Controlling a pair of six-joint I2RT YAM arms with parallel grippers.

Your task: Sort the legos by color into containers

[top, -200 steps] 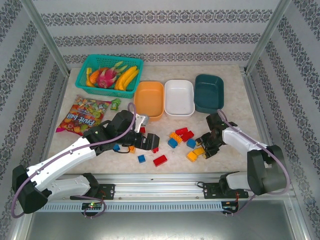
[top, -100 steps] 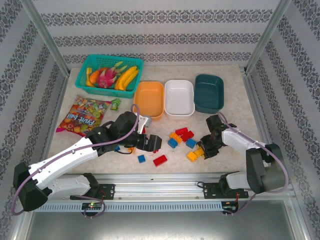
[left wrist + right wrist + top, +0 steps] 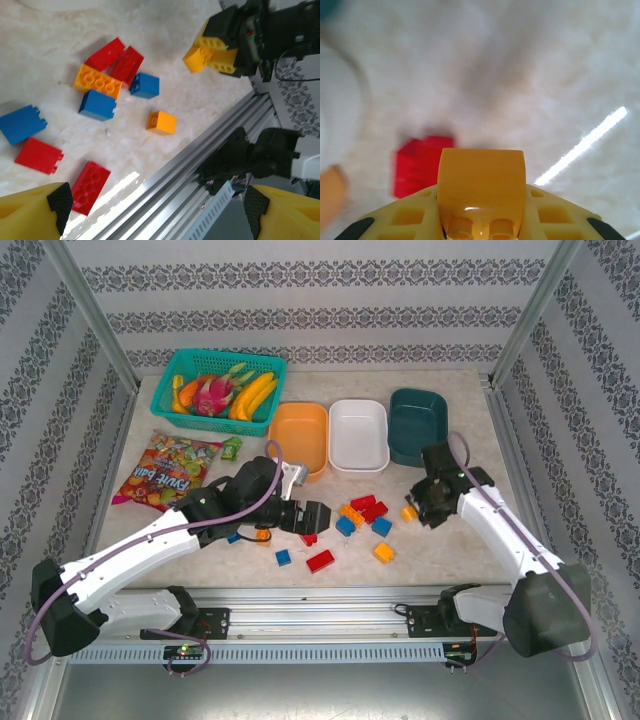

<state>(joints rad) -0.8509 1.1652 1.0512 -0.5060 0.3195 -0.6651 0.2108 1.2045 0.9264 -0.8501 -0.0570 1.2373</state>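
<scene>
The right gripper carries the orange brick outward over the near rim of the empty dark teal tray (image 3: 416, 433) next, lowers it inside and releases.
Loose legos lie at the table's front middle: red (image 3: 320, 560), blue (image 3: 283, 557), orange (image 3: 384, 552), with a red, orange and blue cluster (image 3: 362, 514) behind them. Behind stand the orange tray (image 3: 298, 438), white tray (image 3: 358, 435) and dark teal tray (image 3: 417, 425). My right gripper (image 3: 418, 508) is lifted off the table right of the cluster, shut on an orange brick (image 3: 481, 180), which also shows in the left wrist view (image 3: 210, 52). My left gripper (image 3: 312, 516) hovers open and empty at the pile's left end, its fingers (image 3: 35, 212) spread wide over the bricks (image 3: 97, 81).
A teal mesh basket of fruit (image 3: 218, 385) sits at the back left and a colourful snack bag (image 3: 165, 472) lies left of the trays. An aluminium rail (image 3: 330, 595) runs along the front edge. Bare table lies right of the teal tray.
My right gripper has closed on an orange brick and lifted it up and back from the table. My left gripper has slid to the right over the pile.
</scene>
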